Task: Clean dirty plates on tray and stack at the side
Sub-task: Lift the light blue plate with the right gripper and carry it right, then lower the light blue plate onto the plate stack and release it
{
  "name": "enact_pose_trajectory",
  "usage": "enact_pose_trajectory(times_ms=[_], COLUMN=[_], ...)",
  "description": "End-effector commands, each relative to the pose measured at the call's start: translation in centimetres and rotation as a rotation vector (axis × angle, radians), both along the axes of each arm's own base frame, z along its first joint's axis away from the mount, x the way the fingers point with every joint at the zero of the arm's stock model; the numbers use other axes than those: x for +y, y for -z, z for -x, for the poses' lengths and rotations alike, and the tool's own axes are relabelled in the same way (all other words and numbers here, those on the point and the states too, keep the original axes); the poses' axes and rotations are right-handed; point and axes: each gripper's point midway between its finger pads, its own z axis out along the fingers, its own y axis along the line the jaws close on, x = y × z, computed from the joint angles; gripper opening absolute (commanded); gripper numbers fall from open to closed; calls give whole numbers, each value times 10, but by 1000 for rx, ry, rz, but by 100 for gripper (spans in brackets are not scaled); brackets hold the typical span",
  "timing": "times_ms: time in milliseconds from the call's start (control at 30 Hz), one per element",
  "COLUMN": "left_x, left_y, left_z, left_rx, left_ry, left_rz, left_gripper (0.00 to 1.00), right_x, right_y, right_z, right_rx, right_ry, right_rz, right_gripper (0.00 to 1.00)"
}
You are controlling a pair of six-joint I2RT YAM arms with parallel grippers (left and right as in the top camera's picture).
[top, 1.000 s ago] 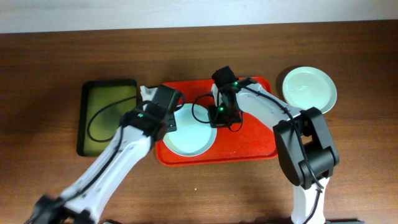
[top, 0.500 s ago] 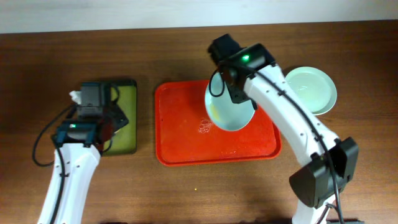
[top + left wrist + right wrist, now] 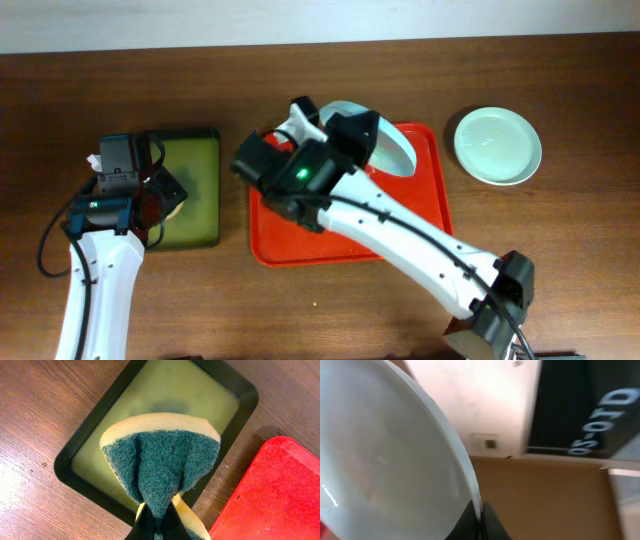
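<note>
My right gripper will next swing the plate it is holding over a pale mint plate beside the red tray, then turn level and lower it on top.
My right gripper (image 3: 360,135) is shut on the rim of a pale plate (image 3: 395,150) and holds it tilted above the far edge of the red tray (image 3: 432,205). In the right wrist view the fingertips (image 3: 481,516) pinch the plate's rim (image 3: 385,450). A second pale mint plate (image 3: 497,145) lies on the table right of the tray. A third plate is not in view. My left gripper (image 3: 150,200) is shut on a green-and-yellow sponge (image 3: 160,455) and holds it over the olive-green tray (image 3: 200,395); its fingers (image 3: 147,527) clamp the sponge's lower end.
The olive-green tray (image 3: 195,190) sits left of the red tray, a narrow strip of table between them. My right arm (image 3: 400,235) stretches diagonally over the red tray. The red tray's corner (image 3: 270,495) shows in the left wrist view.
My left arm pulled back from the red tray to the green tray with the sponge. My right arm lifted the plate off the tray, tilted it, and its wrist swung left over the tray.
</note>
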Motion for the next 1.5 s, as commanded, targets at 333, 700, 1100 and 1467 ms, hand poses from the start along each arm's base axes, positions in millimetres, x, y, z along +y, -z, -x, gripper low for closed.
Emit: enact_pose_trajectory(times_ms=[333,700,1100,1467], left_x=[0,0,0,0], left_y=[-4,-4,-4,-5], left_z=[-3,-3,-3,-4], left_rx=[-9,-8,-10,-12], left_ry=[9,9,9,9], left_rz=[4,4,4,4], left_gripper=[0,0,0,0], right_x=[-30,-186,-350,-370], right_y=[82,158,202,248], right_z=[-23,-55,-43,-46], right_rx=[79,352,169,119], right_ry=[274,692,982,990], right_rz=[-632,-1132,-1799,-1800], right_gripper=[4,4,4,7])
